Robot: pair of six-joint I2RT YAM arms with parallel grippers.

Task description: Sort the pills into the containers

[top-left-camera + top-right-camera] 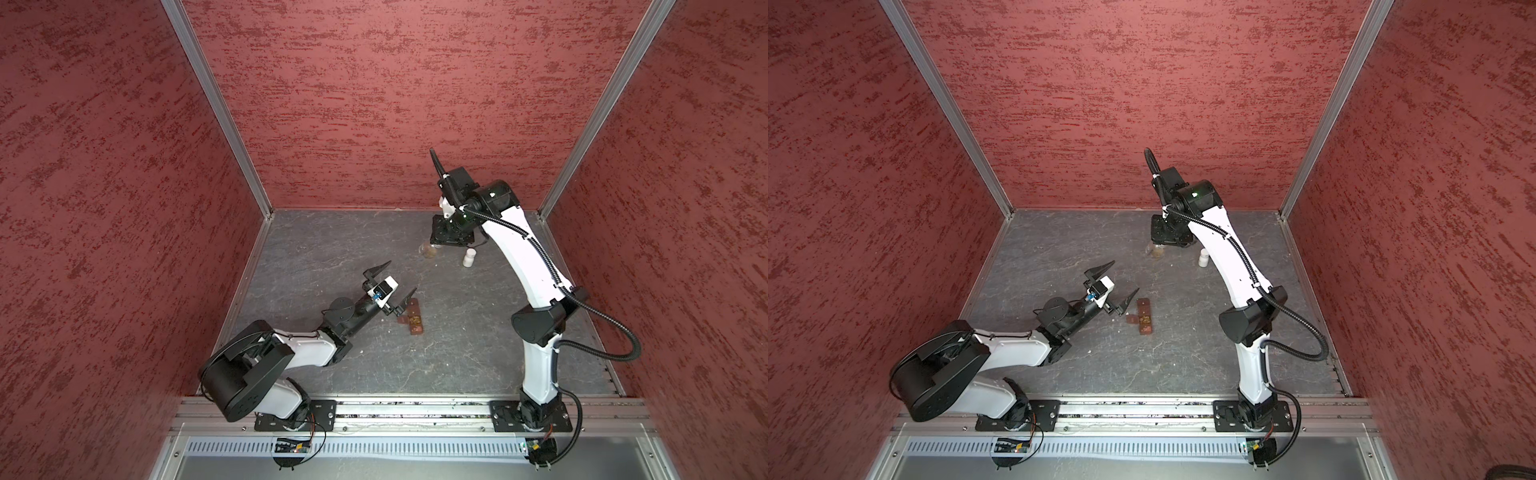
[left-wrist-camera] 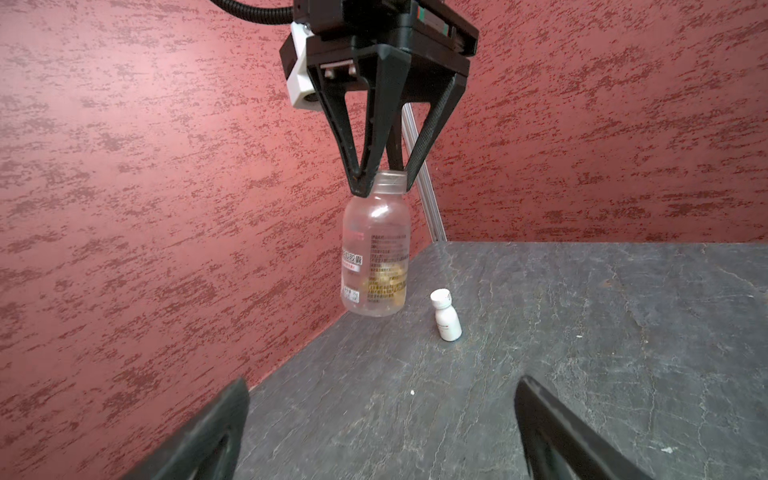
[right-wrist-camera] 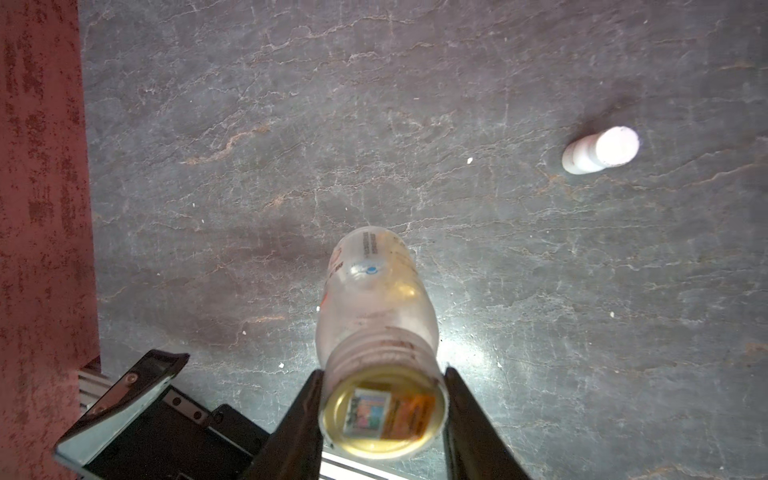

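Observation:
Next, my right gripper moves down to stand the clear bottle (image 3: 374, 299) upright and release its neck, as the bare tabletop beyond the brown box's far end (image 3: 420, 192) lies below.
The containers (image 1: 416, 316) (image 1: 1145, 316) are a narrow brown strip box lying mid-table, with one lid flap folded out to its left. Yellowish pills (image 1: 415, 320) show in that open compartment. My left gripper (image 1: 403, 275) (image 1: 1126, 276) (image 2: 382, 382) is open and empty, one fingertip close to the strip's far end. My right gripper (image 1: 451, 237) (image 1: 1170, 237) (image 3: 382, 411) is shut on the neck of an uncapped clear bottle (image 2: 376, 249) (image 3: 374, 299) near the back wall. More yellow pills (image 2: 386, 278) lie in that upright bottle. Its base hangs well clear of the table.
A small white bottle (image 1: 469, 257) (image 1: 1203, 258) (image 2: 446, 316) (image 3: 600, 149) stands upright just right of the clear bottle. Tiny white specks (image 2: 412, 392) (image 3: 470, 160) dot the grey table. Red walls close in on three sides, and a metal rail (image 1: 415, 409) runs along the front.

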